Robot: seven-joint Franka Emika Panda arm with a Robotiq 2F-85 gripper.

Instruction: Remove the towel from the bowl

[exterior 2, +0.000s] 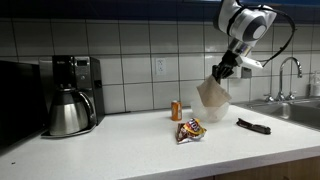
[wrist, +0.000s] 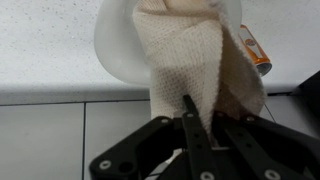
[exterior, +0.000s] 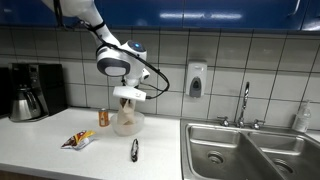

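My gripper needs to move toward the front edge of the counter and down over the bare counter (exterior: 106, 157) beside the dark wrapped snack bar. It should let go of the towel (exterior: 127, 113) there, because that spot is clear of the bowl.
A beige waffle-weave towel (wrist: 190, 60) hangs from my gripper (wrist: 200, 112), which is shut on its upper part. Below it in the wrist view lies a white bowl (wrist: 112, 45) on the counter, and the towel's lower end still hangs over or into it. In an exterior view the gripper (exterior: 129, 96) is straight above the bowl (exterior: 130, 126) with the towel (exterior: 127, 113) between them. In an exterior view the towel (exterior 2: 212, 97) hangs below the gripper (exterior 2: 222, 72) and hides only part of the bowl.
A small orange can (exterior: 103, 117) (exterior 2: 176, 110) stands next to the bowl. A snack packet (exterior: 78, 140) (exterior 2: 190, 130) and a black tool (exterior: 134, 149) (exterior 2: 252, 125) lie on the counter. A coffee maker with carafe (exterior 2: 68, 105) stands at one end, a sink (exterior: 245, 150) at the other.
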